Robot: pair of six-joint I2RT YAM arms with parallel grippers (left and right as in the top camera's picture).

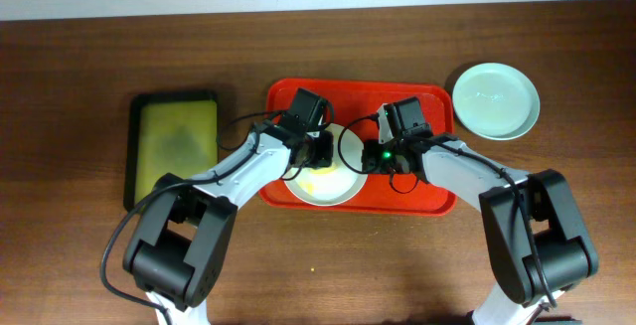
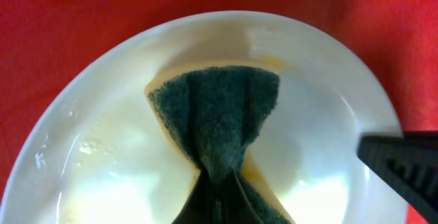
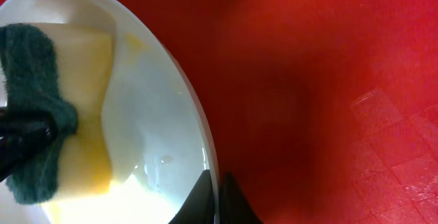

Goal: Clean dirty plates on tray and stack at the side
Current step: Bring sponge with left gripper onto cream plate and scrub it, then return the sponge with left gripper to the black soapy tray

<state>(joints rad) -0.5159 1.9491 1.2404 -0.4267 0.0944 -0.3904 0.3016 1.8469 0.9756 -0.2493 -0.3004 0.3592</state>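
Note:
The sponge in my left gripper lifts off the plate next, then comes down into the black-rimmed tray (image 1: 176, 144), which lies filled with yellow-green soapy liquid beside the red one.
A white plate (image 1: 323, 181) with a yellowish smear lies on the red tray (image 1: 358, 96), at its front edge. My left gripper (image 2: 217, 207) is shut on a yellow sponge with a green scouring face (image 2: 215, 114), which it presses onto the inside of the white plate (image 2: 102, 148). From the right, my right gripper (image 3: 216, 200) is shut on the rim of this plate (image 3: 154, 114), one finger on each side. A pale mint plate (image 1: 496, 99) sits on the table to the right of the tray.
A black-rimmed tray with a yellow-green inside (image 1: 176, 146) lies on the wooden table to the left of the red tray. Both arms reach in from the near edge and meet over the red tray's front half.

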